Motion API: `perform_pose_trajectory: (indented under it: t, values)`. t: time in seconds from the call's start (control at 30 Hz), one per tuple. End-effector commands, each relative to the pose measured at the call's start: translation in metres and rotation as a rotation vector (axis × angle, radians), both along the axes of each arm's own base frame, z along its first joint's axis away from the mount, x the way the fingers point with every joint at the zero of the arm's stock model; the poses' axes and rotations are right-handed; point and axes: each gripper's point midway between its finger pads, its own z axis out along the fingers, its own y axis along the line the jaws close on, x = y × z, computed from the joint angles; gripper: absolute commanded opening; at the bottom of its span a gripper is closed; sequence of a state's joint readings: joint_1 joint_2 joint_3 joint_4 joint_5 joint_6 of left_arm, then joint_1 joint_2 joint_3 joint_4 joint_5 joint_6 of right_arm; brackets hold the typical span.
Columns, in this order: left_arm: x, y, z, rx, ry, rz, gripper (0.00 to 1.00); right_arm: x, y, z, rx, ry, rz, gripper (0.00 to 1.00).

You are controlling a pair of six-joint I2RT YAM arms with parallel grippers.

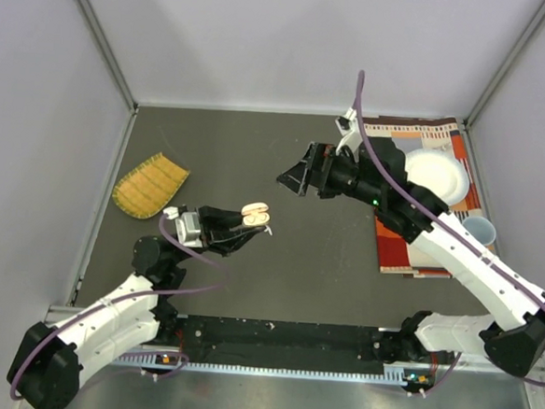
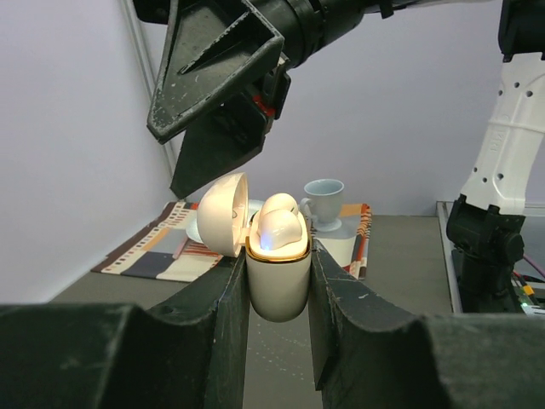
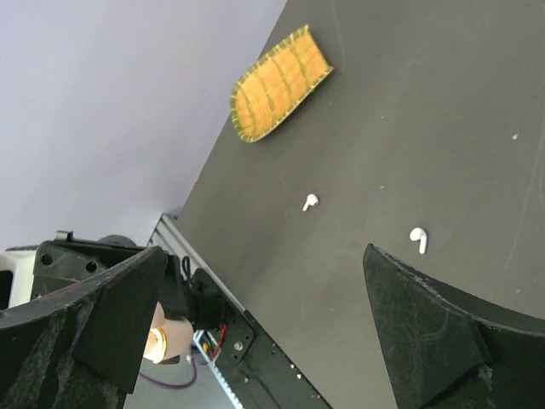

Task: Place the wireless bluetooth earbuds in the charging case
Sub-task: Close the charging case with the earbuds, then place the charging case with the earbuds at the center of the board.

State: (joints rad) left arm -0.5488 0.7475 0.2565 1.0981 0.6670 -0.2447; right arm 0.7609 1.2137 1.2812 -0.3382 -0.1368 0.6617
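I need to tip my left gripper down next, lower it outward and let go of the charging case [image 1: 255, 211] on the tabletop, because there is a bare spot below and outward of it.
My left gripper [image 1: 255, 224] is shut on a pale peach charging case [image 1: 255, 211] and holds it upright above the table. In the left wrist view the case [image 2: 278, 277] sits between my fingers with its lid [image 2: 223, 213] open to the left. Peach-pink earbuds [image 2: 279, 223] sit in it, over a blue glow. My right gripper [image 1: 291, 180] is open and empty, hovering just above and behind the case. Two white earbuds [image 3: 310, 202] [image 3: 418, 239] lie apart on the dark table in the right wrist view. The case [image 3: 169, 336] also shows there at the lower left.
A yellow woven mat [image 1: 149, 186] lies at the left of the table. A patterned cloth [image 1: 396, 246] at the right carries a white plate [image 1: 435, 176]. A pale blue cup [image 1: 477, 230] stands beside it. Grey walls enclose the table.
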Motion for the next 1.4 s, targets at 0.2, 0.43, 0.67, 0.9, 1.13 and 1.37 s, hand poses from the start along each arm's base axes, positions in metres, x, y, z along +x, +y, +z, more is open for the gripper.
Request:
perform_pose_trajectory:
  t: [0.2, 0.43, 0.67, 0.9, 1.13, 1.37]
  values:
    - [-0.002, -0.010, 0.010, 0.013, 0.012, -0.058, 0.00, -0.022, 0.035, -0.008, -0.016, 0.011, 0.244, 0.99]
    - [0.007, -0.016, 0.006, 0.027, 0.044, -0.055, 0.00, -0.055, 0.040, -0.044, -0.096, 0.048, 0.327, 0.99]
    - [0.027, -0.020, -0.005, 0.021, 0.178, -0.019, 0.00, -0.038, -0.011, -0.077, -0.185, 0.018, 0.049, 0.99]
    - [0.070, -0.029, -0.025, 0.052, 0.517, 0.071, 0.00, -0.010, -0.072, -0.078, -0.196, -0.008, -0.310, 0.99]
    - [0.100, -0.047, -0.056, 0.107, 0.814, 0.090, 0.00, -0.011, -0.093, -0.097, -0.213, 0.048, -0.368, 0.99]
    - [0.123, -0.060, -0.091, 0.170, 1.019, 0.079, 0.00, -0.015, -0.103, -0.111, -0.238, 0.076, -0.379, 0.99]
